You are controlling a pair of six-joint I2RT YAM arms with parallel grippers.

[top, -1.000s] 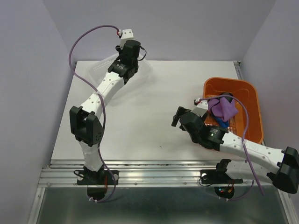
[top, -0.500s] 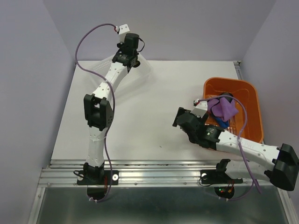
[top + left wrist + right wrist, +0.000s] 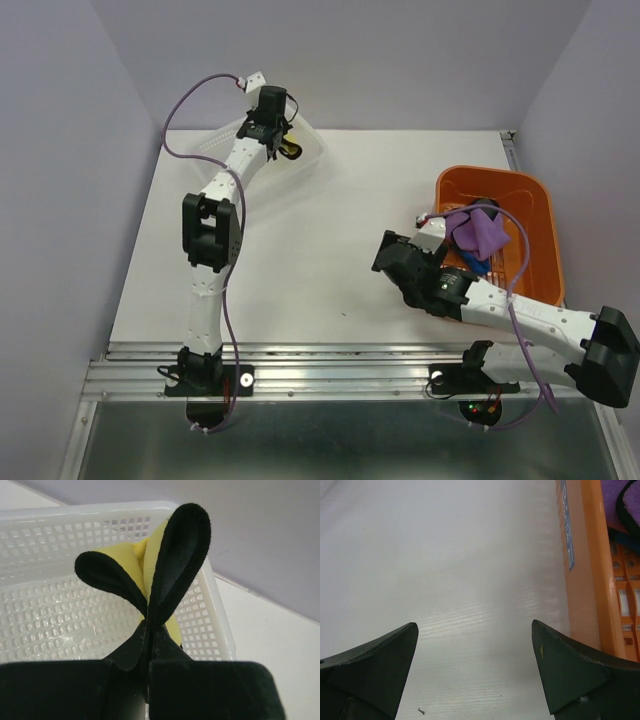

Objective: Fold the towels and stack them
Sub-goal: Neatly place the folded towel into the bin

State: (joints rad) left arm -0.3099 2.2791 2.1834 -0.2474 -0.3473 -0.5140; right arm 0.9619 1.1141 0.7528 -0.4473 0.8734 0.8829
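Note:
I should move my left gripper down into the white basket next, toward its bottom [image 3: 287, 158] [image 3: 132, 622] next to the basket's end, because the yellow towel is hanging above that bottom.
My left gripper [image 3: 281, 141] is shut on a yellow towel [image 3: 291, 150] with black edging and holds it over the white mesh basket [image 3: 212, 152] at the table's back left. In the left wrist view the yellow towel [image 3: 148, 562] bunches up out of the closed left gripper [image 3: 148, 630] in two black-edged loops. A purple towel [image 3: 478, 232] lies draped in the orange basket [image 3: 540, 200], with a bit of blue towel [image 3: 474, 264] under it. My right gripper [image 3: 385, 250] stands open and holds nothing, low over bare table just left of that basket.
In the right wrist view, the orange basket's wall [image 3: 580, 565] runs close along the right finger of the right gripper [image 3: 474, 625], with the purple towel [image 3: 620, 495] at the top corner. The white basket's rim [image 3: 220, 625] lies below the left gripper. Purple walls enclose the table.
The left arm has straightened and reached further back over the white basket, and the yellow towel now shows at its gripper. The right arm has barely shifted.

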